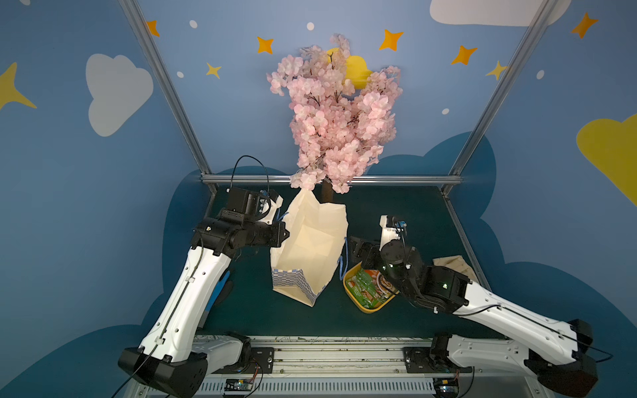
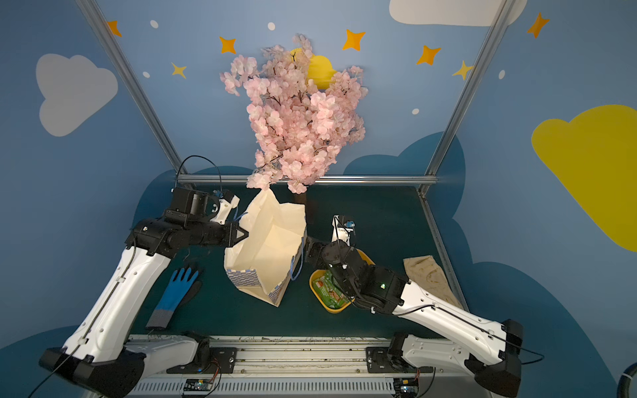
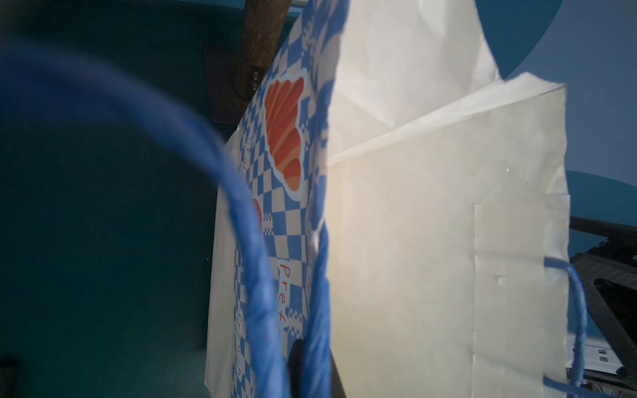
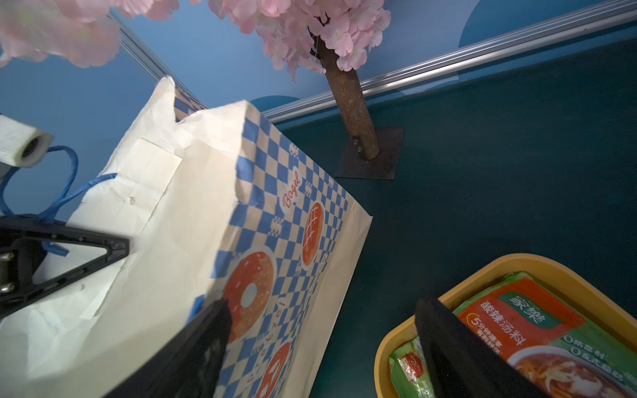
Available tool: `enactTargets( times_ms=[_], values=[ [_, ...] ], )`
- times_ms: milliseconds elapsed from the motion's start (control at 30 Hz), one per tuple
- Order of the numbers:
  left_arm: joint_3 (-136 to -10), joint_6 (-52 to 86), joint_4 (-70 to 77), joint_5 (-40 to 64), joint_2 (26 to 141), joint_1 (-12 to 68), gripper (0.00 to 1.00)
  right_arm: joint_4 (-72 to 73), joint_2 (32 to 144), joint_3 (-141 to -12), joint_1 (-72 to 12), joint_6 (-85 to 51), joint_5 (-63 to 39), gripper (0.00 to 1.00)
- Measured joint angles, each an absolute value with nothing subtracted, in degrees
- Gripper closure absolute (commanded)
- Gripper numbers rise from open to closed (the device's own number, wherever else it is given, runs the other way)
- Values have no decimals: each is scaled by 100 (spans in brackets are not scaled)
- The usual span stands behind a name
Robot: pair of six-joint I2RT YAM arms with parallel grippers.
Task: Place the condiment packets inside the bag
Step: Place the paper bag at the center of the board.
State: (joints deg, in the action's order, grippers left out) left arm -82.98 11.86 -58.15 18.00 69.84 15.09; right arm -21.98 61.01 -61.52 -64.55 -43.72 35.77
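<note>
The opening of the bag is wide open, so the robot's left gripper needs to spread its fingers to let go of the bag's rim (image 1: 276,250) (image 3: 323,222) held between them.
The bag (image 1: 310,248) (image 2: 265,248) stands open mid-table, checkered blue and white outside, cream inside. My left gripper (image 1: 281,234) (image 2: 241,234) (image 3: 310,365) is shut on the bag's left rim, with the blue cord handle (image 3: 255,275) beside the fingers. The condiment packets (image 1: 370,287) (image 2: 327,293) (image 4: 524,330), green with orange labels, lie in a yellow tray (image 1: 345,279) (image 4: 396,339) right of the bag. My right gripper (image 1: 358,248) (image 2: 312,251) (image 4: 322,310) hangs open and empty above the gap between the bag (image 4: 172,241) and the tray, one finger over the tray's edge.
A pink blossom tree (image 1: 337,120) rises behind the bag, its trunk on a dark base plate (image 4: 368,155). A blue glove (image 2: 177,293) lies front left by the left arm. A beige cloth (image 2: 427,272) lies at the right edge. Metal rails border the table.
</note>
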Motion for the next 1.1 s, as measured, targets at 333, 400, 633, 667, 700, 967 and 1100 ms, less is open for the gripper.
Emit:
enactTargets(
  times_ms=[333,400,633,667,700,967,1100],
  values=[
    [-7262,1538,-5234,2296,6853,1033,97,-2049,6099,-6014,-6353,-4364,3625,11],
    [-7218,1645,-5183,2506,6858,847,97,-2043,6101,-5953,-6316,-4364,3627,11],
    [-7210,1981,-4829,3216,6840,705,97,-2036,6099,-5909,-6259,-4366,3636,10],
    [-7175,2043,-4729,3317,6820,703,97,-2034,6099,-5900,-6254,-4366,3640,11],
    [-7131,2095,-4650,3402,6796,701,97,-2034,6097,-5889,-6252,-4366,3642,11],
    [-6759,2436,-4086,3911,6759,670,97,-2038,5970,-5734,-6215,-4370,3669,11],
    [-6685,2443,-3942,3938,6757,646,87,-2036,5876,-5675,-6189,-4375,3699,10]
  ],
)
